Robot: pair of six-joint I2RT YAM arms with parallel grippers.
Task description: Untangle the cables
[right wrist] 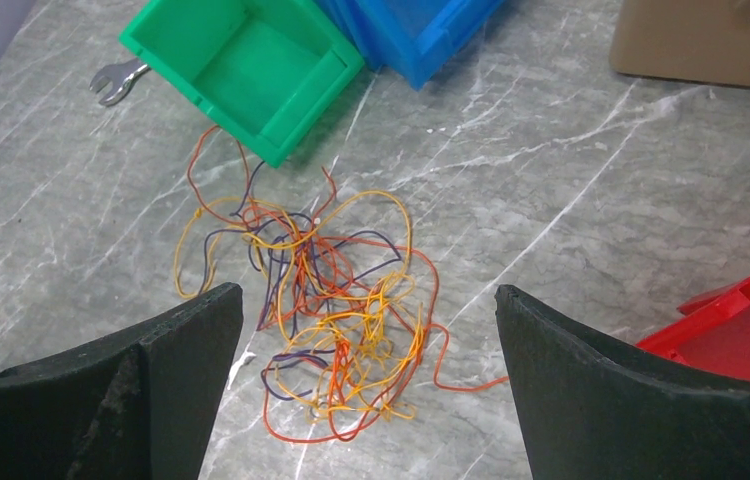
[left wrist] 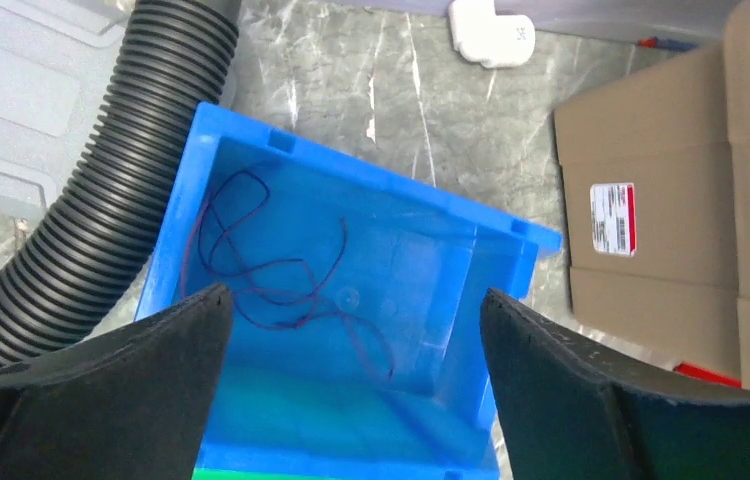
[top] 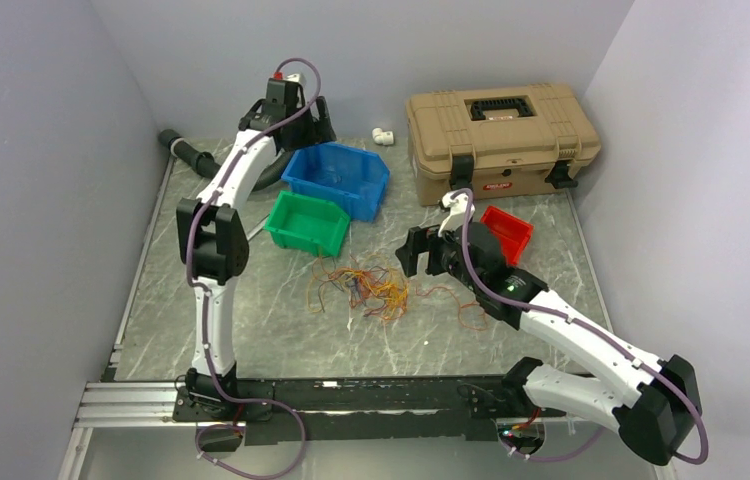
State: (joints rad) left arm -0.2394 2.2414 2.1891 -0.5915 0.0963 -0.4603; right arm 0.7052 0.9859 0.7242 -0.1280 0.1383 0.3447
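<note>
I will move my right gripper down and back next, onto the loops of the yellow cable at the near end of the heap of cables.
A tangled bunch of thin orange, yellow, red and dark purple cables [top: 373, 288] lies on the marble table in front of the green bin; it shows in the right wrist view [right wrist: 336, 310]. A few loose orange cables [top: 469, 313] lie by the right arm. My right gripper [right wrist: 366, 340] is open and empty above the bunch, just right of it in the top view [top: 413, 252]. My left gripper [left wrist: 351, 345] is open and empty above the blue bin [left wrist: 351, 300], where dark purple cables [left wrist: 261, 270] lie on its floor. It is at the back in the top view [top: 296, 110].
A green bin [top: 308, 222] stands next to the blue bin [top: 339, 178]. A red bin [top: 507, 232] sits by the right arm. A tan case [top: 499, 135] stands at the back right. A black corrugated hose [top: 196, 157] lies at the back left. A wrench [right wrist: 116, 80] lies beside the green bin.
</note>
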